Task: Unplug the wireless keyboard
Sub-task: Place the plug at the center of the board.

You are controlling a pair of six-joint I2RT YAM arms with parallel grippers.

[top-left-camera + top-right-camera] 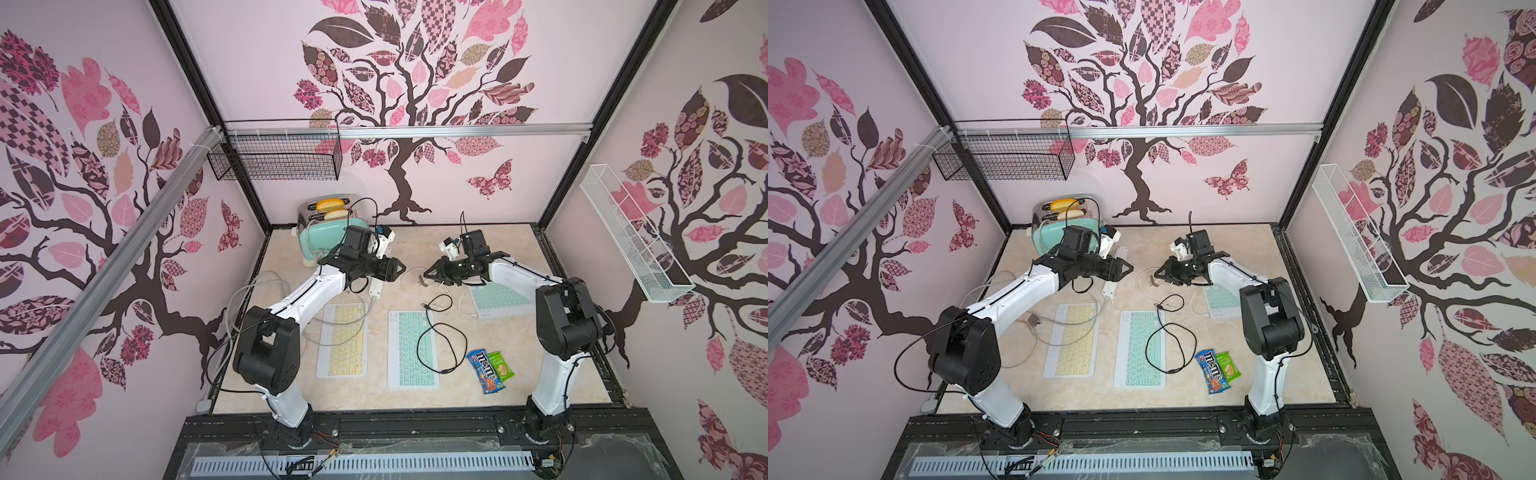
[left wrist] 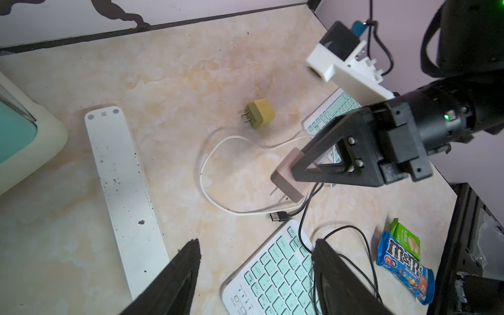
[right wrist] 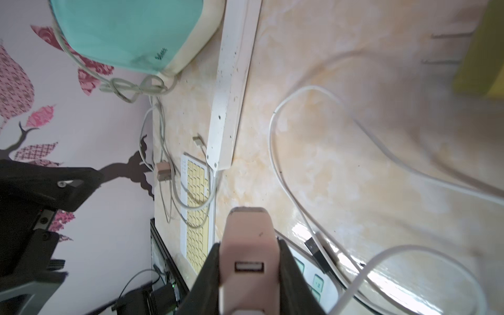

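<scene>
The black cable's plug is already loose, so my right gripper needs to set the pink charger adapter down on the tabletop beyond the keyboard's far edge (image 1: 419, 289) and let go.
A mint wireless keyboard (image 1: 411, 349) (image 2: 278, 275) lies mid-table. A black cable (image 1: 432, 332) loops over it. The cable's USB plug (image 2: 278, 216) (image 3: 313, 244) lies loose on the table. My right gripper (image 3: 248, 244) (image 1: 424, 279) is shut on a pink charger adapter (image 3: 249, 231) (image 2: 289, 180), held just above the table. The adapter's USB port (image 3: 249, 266) is empty. My left gripper (image 2: 256, 242) (image 1: 399, 266) hovers open above the keyboard's far corner, holding nothing.
A white power strip (image 2: 122, 185) lies beside a mint toaster (image 1: 328, 232). A yellow keyboard (image 1: 343, 340) sits at the left. Another mint keyboard (image 1: 500, 301) with a white cable (image 2: 218, 152) lies under my right arm. An olive adapter (image 2: 260, 113) and snack packs (image 1: 488, 370) lie loose.
</scene>
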